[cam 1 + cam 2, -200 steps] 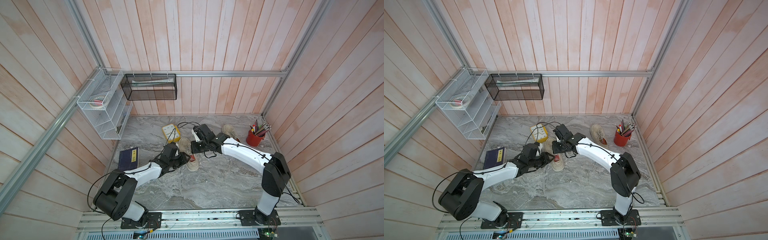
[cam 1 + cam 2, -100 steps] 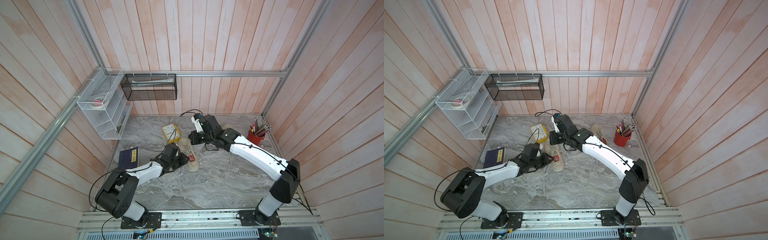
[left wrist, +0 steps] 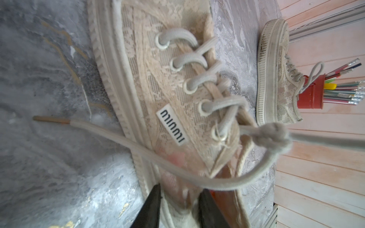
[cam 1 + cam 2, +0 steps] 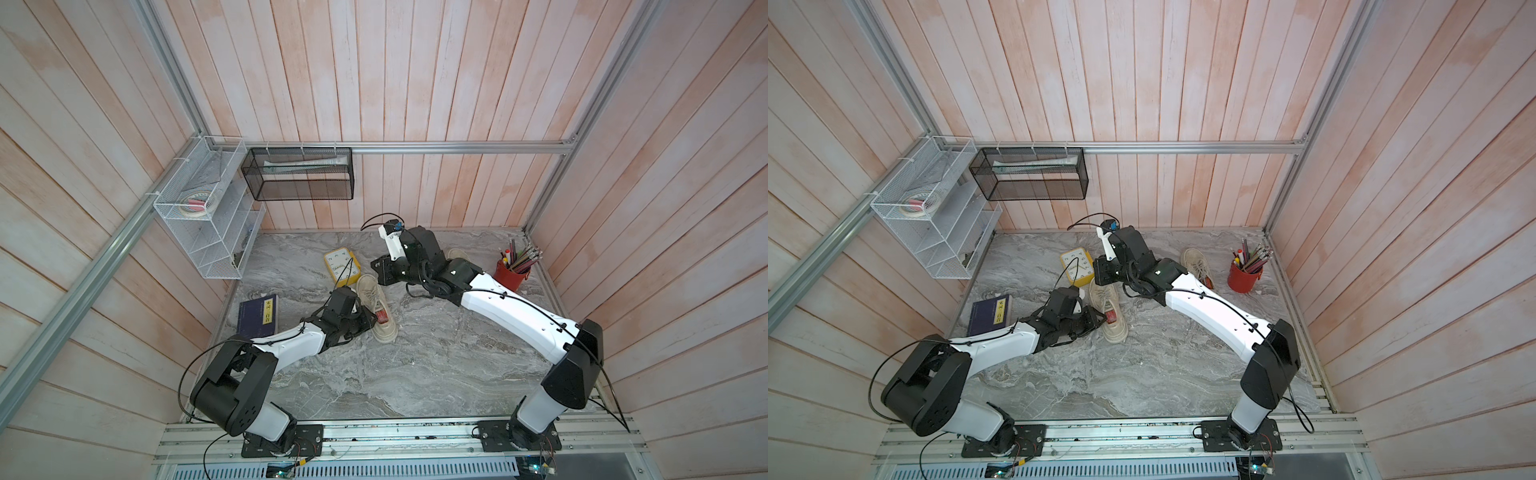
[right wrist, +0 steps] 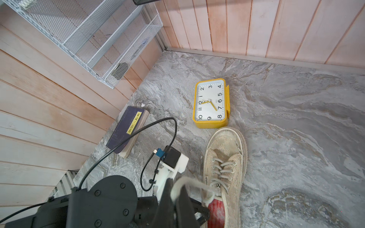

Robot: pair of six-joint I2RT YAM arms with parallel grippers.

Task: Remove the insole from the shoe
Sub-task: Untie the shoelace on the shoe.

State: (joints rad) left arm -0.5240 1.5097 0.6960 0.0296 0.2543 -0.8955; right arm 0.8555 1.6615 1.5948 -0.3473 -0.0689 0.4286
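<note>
The robot's right gripper needs to carry the loose end of grey shoelace outward over the shoe's toe toward the yellow clock next and release it, because the knot sits by the shoe's heel opening.
A beige lace shoe lies mid-table with its toe toward a clock. Its red insole shows inside the heel opening. My left gripper is clamped on the shoe's side wall near the heel, one finger outside and one inside. My right gripper hangs above the toe end, shut on a loose end of the grey shoelace, which runs taut up from the knot.
A second beige shoe lies by a red pencil cup at the back right. A yellow clock sits just behind the shoe, a dark book to the left. A white wire rack and a black mesh basket hang on the walls.
My right arm has risen over the shoe, pulling the lace with it. My left gripper has closed tighter on the shoe's side.
</note>
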